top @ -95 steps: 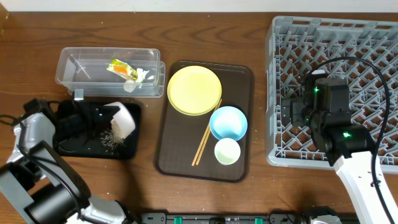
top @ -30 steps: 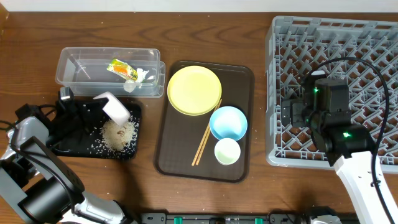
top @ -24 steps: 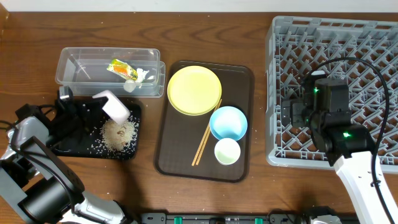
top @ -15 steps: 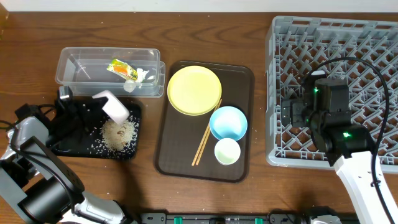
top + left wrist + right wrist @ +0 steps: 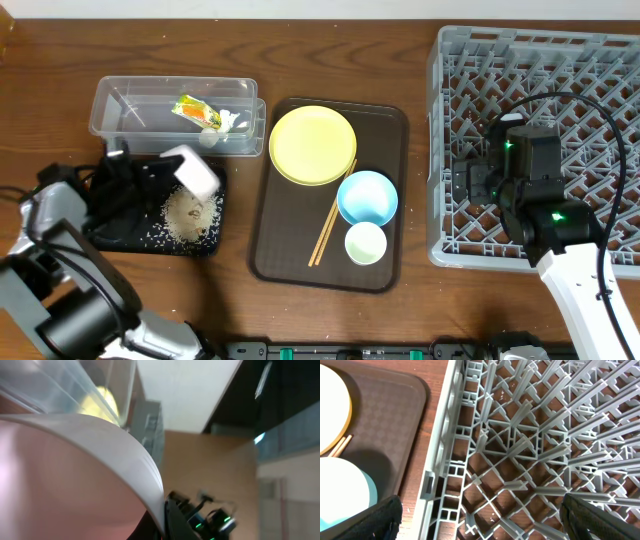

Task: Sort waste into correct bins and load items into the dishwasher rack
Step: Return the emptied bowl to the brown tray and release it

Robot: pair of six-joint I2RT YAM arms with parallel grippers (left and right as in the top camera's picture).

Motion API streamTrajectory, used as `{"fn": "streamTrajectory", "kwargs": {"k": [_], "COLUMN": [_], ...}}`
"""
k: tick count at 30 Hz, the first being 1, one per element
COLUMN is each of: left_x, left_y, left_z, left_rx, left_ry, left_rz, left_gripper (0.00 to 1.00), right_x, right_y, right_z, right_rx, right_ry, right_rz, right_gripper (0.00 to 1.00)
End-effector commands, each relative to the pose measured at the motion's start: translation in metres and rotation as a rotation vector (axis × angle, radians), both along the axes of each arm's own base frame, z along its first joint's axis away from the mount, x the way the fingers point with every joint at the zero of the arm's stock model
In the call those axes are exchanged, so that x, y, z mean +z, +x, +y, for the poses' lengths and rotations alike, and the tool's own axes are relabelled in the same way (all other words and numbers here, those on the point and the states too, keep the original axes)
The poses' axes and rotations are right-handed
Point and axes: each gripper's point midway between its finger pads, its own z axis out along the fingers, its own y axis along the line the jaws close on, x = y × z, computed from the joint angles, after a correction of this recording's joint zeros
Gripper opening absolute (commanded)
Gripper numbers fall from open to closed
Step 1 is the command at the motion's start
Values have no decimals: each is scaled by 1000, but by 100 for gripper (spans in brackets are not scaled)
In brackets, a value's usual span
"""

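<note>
My left gripper swings to the brown tray next, since the rice lies in the black tray (image 5: 108, 232). It then levels and lowers the white bowl beside the chopsticks.
My left gripper (image 5: 158, 178) is shut on the rim of a white bowl (image 5: 197, 172), held tilted over the shallow black tray (image 5: 108, 232). The bowl fills the lower left of the left wrist view (image 5: 100, 440). A pile of white rice bits (image 5: 188, 212) lies in the black tray. The clear tub (image 5: 130, 105) holds the green-and-orange wrapper (image 5: 195, 110) and white scraps (image 5: 228, 122). The yellow plate (image 5: 312, 145), blue bowl (image 5: 367, 197), pale cup (image 5: 365, 243) and chopsticks (image 5: 332, 215) lie on the brown tray (image 5: 385, 130). My right gripper (image 5: 470, 182) is open and empty above the grey rack (image 5: 560, 80).
In the right wrist view the rack's left wall (image 5: 440, 460) and pegs fill most of the frame, my gripper (image 5: 480, 515) hangs over its lattice floor, and the brown tray (image 5: 395, 405) and blue bowl (image 5: 345, 490) show at the left.
The left gripper has shifted the white bowl a little to the right over the black tray. The rice now lies in a pile on the tray. The right arm has not moved.
</note>
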Motion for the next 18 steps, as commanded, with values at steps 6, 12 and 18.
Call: {"fn": "streamTrajectory", "kwargs": {"k": [6, 12, 18], "left_x": [2, -31, -66], "left_y": [-22, -42, -56], "left_z": [-82, -132, -167], "left_rx": [-259, -432, -550], "left_ry": [480, 818, 1101], "left_rz": [19, 95, 123], "left_gripper": [6, 6, 7], "right_x": [12, 14, 14], "right_y": [8, 10, 10], "right_z": [-2, -2, -2], "right_rx": [-12, -12, -12], "right_ry": [8, 10, 10], "right_rz": [-42, -54, -54], "right_gripper": [99, 99, 99]}}
